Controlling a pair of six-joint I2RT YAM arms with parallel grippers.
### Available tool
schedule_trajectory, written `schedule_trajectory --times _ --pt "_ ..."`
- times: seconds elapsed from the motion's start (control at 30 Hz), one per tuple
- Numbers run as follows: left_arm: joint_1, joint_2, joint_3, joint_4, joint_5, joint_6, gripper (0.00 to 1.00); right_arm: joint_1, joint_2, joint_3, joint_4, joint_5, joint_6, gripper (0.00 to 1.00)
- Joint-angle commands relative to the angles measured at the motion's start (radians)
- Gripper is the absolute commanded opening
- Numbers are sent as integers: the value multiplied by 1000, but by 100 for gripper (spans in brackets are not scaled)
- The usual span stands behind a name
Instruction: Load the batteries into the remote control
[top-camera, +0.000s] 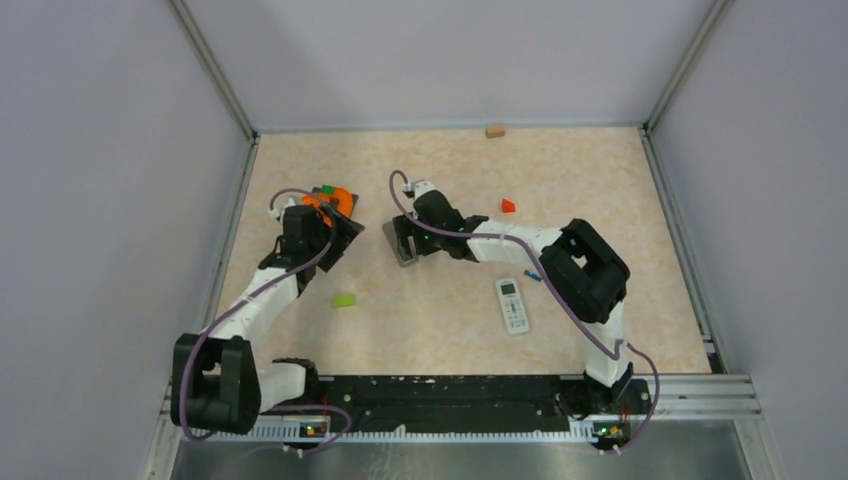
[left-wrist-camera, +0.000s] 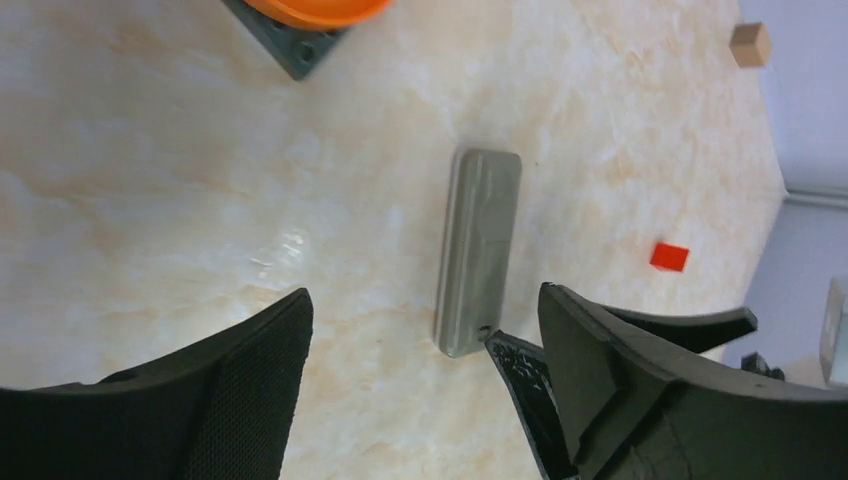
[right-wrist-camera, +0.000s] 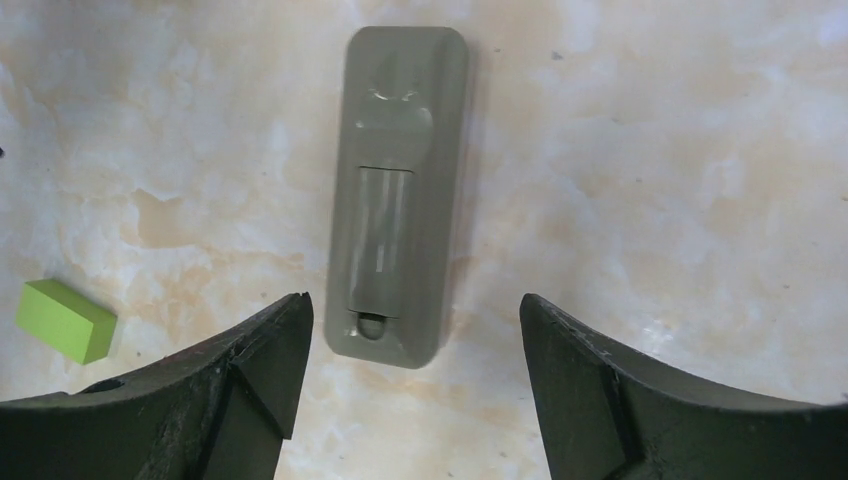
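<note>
My right gripper moves down and to the left to the grey remote's near end next and closes its fingers on the remote's long sides.
A grey remote (right-wrist-camera: 400, 200) lies back side up on the table, its battery cover shut. It also shows in the top view (top-camera: 399, 250) and the left wrist view (left-wrist-camera: 478, 250). My right gripper (right-wrist-camera: 408, 305) is open, its jaws on either side of the remote's near end and not touching it; in the top view it (top-camera: 410, 240) hovers over the remote. My left gripper (left-wrist-camera: 425, 295) is open and empty, just left of the remote (top-camera: 335, 232). One small blue battery (top-camera: 532, 275) lies by my right arm. The dark batteries do not show.
A white remote (top-camera: 512, 305) lies face up at centre right. An orange bowl on a dark grey base (top-camera: 330, 203) sits beside my left gripper. A green block (top-camera: 344, 300), a red wedge (top-camera: 508, 205) and a tan block (top-camera: 495, 130) lie scattered.
</note>
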Motion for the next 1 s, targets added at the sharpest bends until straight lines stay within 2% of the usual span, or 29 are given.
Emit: schedule_trajectory --times 0.0,0.23,0.33,0.5,0.63,0.73,0.77,0.97 --pt "50 -72 -2 -103 -148 -5 90 65 57 104 -69 138 -6 78" --pt "103 -127 -38 -120 -169 -25 97 106 149 189 -129 252 -17 76" --pt "110 -133 -36 -115 -143 -6 98 106 199 254 -200 273 -22 67" --pt "111 -139 -43 -73 -95 32 98 116 213 236 -170 252 -88 58" --pt "111 -170 -58 -51 -95 42 99 117 216 226 -179 214 -182 43" --pt "111 -180 -47 -49 -24 74 99 116 188 194 -159 201 -264 27" --pt "110 -176 -39 -47 16 91 99 115 169 177 -142 201 -278 25" --pt "111 -97 -13 -15 311 154 99 78 -5 21 -16 -2 -306 24"
